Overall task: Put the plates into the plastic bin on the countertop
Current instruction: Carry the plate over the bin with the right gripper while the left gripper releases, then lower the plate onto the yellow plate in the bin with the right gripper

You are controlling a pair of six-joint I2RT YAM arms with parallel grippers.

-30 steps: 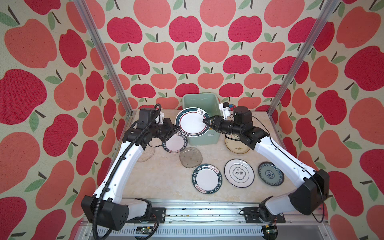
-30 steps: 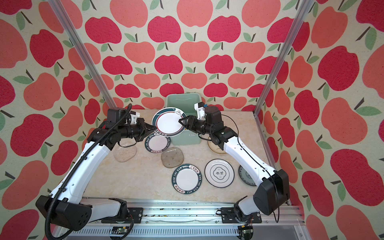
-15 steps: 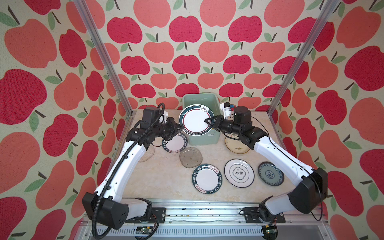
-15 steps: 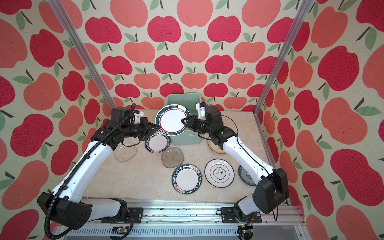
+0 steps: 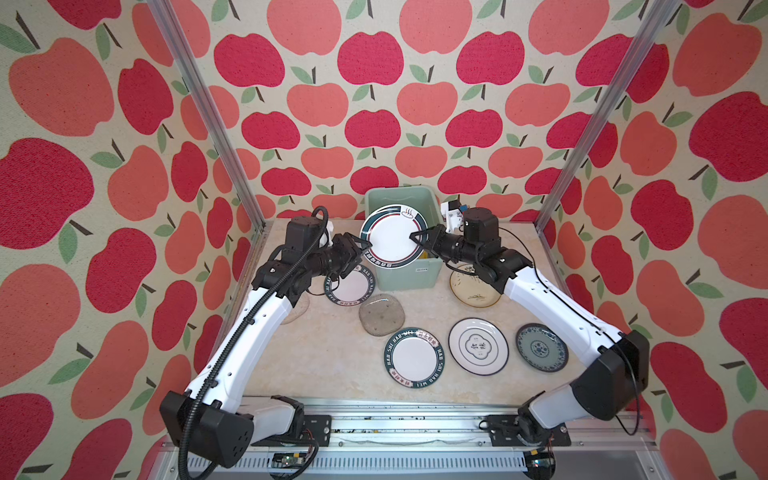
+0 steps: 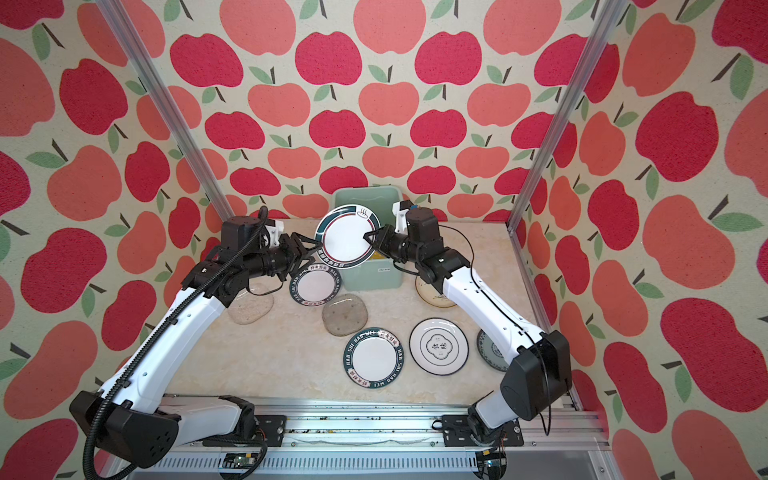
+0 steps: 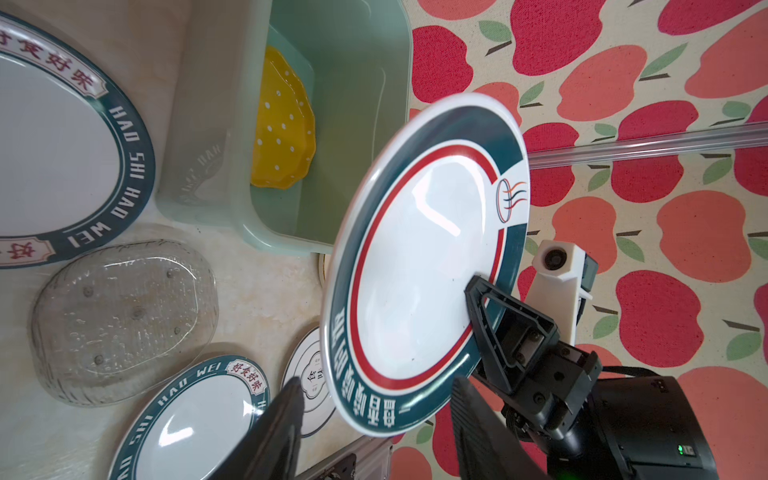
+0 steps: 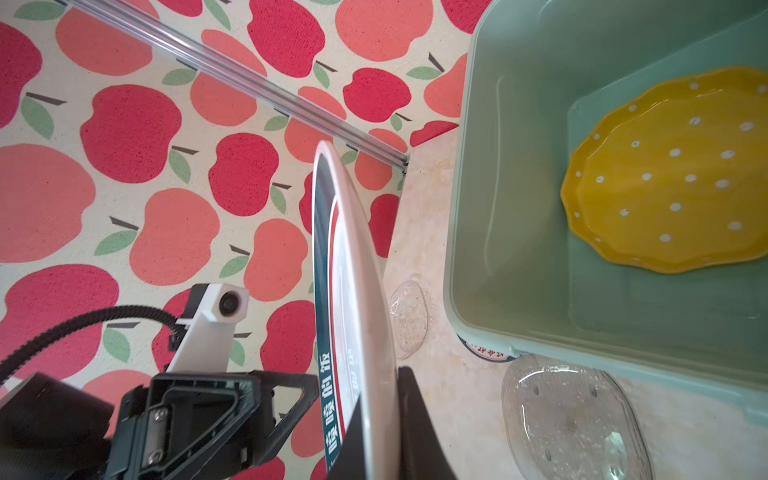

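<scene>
The yellow dotted plate (image 5: 424, 254) (image 8: 676, 172) lies flat below and outward, so the robot's right gripper needs to reach outward and down next, tip the upright white plate onto it and let go.
A white plate (image 5: 394, 239) with a dark green rim and a red ring hangs upright above the front wall of the mint-green plastic bin (image 5: 409, 278). My right gripper (image 5: 417, 241) is shut on its right edge, and the right wrist view shows the plate (image 8: 353, 291) edge-on between the fingers. My left gripper (image 5: 359, 253) stands open at the opposite edge, its fingers (image 7: 274, 432) apart on either side of the rim (image 7: 374, 419) without touching. A yellow dotted plate (image 7: 282, 137) lies inside the bin (image 7: 336, 83).
On the countertop (image 5: 324, 353) lie two green-rimmed plates (image 5: 351, 286) (image 5: 414, 357), a clear glass plate (image 5: 381, 313), another glass one (image 5: 297, 309) partly under the left arm, a cream plate (image 5: 473, 291), a white dark-lined plate (image 5: 478, 346) and a blue-patterned plate (image 5: 541, 347).
My right gripper closed on the plate's right edge, then my left gripper opened and let go of it. The plate shifted slightly right, over the bin.
</scene>
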